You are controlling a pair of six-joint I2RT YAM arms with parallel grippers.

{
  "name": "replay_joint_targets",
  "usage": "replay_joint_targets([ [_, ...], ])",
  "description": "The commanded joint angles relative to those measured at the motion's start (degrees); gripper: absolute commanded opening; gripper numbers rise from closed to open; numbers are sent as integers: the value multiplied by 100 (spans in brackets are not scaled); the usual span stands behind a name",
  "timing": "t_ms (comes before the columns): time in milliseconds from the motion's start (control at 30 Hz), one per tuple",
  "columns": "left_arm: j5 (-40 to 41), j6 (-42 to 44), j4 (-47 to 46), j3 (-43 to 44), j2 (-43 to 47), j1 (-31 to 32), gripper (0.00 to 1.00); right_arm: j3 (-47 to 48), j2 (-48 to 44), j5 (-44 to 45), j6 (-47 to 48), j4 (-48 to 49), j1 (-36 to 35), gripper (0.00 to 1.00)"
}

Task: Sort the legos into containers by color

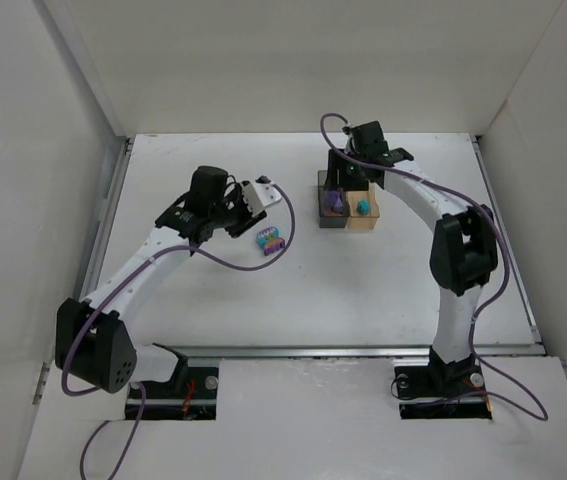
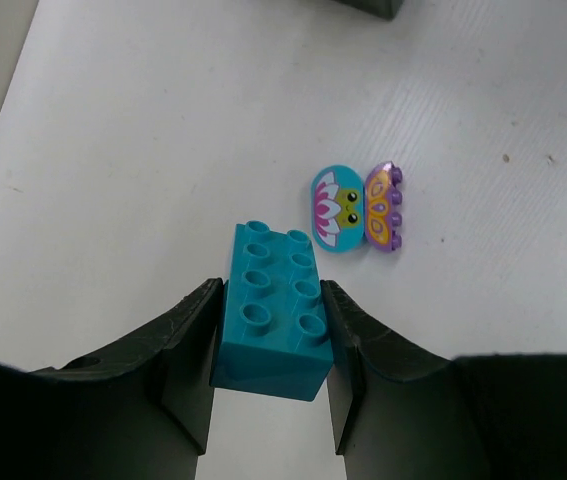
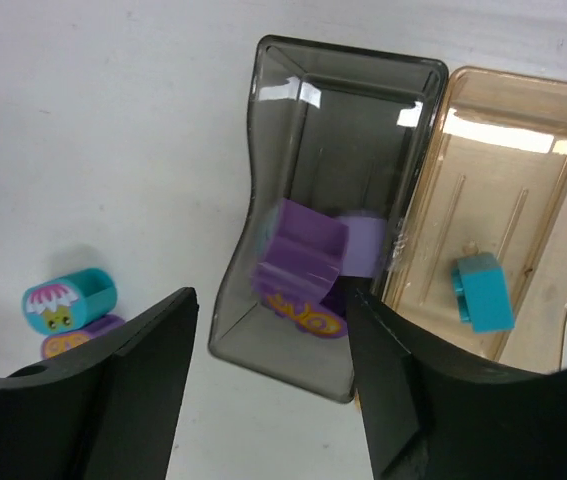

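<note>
The left gripper moves to the right in the top view, over the tan container (image 1: 361, 212), next, to release the teal brick where another teal brick lies.
My left gripper (image 2: 271, 298) is shut on a teal brick (image 2: 273, 310) and holds it above the table; in the top view this gripper (image 1: 247, 214) is left of the middle. Just beyond it a teal printed piece (image 2: 337, 208) and a purple printed piece (image 2: 384, 206) lie side by side (image 1: 269, 240). My right gripper (image 3: 271, 300) is open and empty over the dark grey container (image 3: 263, 120). A blurred purple brick (image 3: 303, 250) and other purple pieces are inside it. The joined tan container (image 3: 553, 160) holds one teal brick (image 3: 483, 292).
The container pair (image 1: 348, 210) stands at the back middle of the table, under the right gripper (image 1: 346, 180). White walls enclose the table on the left, back and right. Purple cables hang from both arms.
</note>
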State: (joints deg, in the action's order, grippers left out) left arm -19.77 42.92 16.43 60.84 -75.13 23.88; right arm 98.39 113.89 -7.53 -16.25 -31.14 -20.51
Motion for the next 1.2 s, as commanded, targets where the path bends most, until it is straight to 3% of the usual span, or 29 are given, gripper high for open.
replay_joint_targets([
  [0, -238, -503, -228, 525, -203, -59, 0, 540, 19, 155, 148, 55, 56, 68],
  [133, -360, -705, -280, 1043, -651, -59, 0, 768, 20, 103, 262, 55, 179, 77],
  [300, -598, -1083, -228, 2201, -1615, -7, 0, 1095, -392, -160, 315, -59, 398, 77],
  [400, -651, -1250, -228, 2782, -2162, 309, 0, 753, -935, -161, 255, 229, 714, 77],
  [667, -853, -2251, -939, 5373, -4620, 1249, 0, -460, -1658, -82, 96, 442, 1805, 77],
  [767, -556, -2384, -1360, 5806, -5254, 1444, 0, -812, -1904, 190, 96, 442, 1805, 77],
  [1033, -36, -2639, -2020, 5808, -5943, 1699, 0, -1006, -2204, 314, 148, 380, 1858, 77],
  [1067, 34, -2587, -2020, 5808, -6004, 1699, 2, -1067, -2256, 314, 148, 380, 1858, 77],
  [1100, 35, -2587, -1925, 5860, -6004, 1751, 18, -1067, -2257, 261, 201, 328, 1858, 77],
  [1133, -61, -2526, -1863, 5860, -6004, 1752, 18, -1067, -2318, 261, 201, 327, 1858, 77],
  [1167, -149, -2525, -1801, 5860, -6004, 1752, 48, -1067, -2318, 261, 201, 327, 1858, 77],
])
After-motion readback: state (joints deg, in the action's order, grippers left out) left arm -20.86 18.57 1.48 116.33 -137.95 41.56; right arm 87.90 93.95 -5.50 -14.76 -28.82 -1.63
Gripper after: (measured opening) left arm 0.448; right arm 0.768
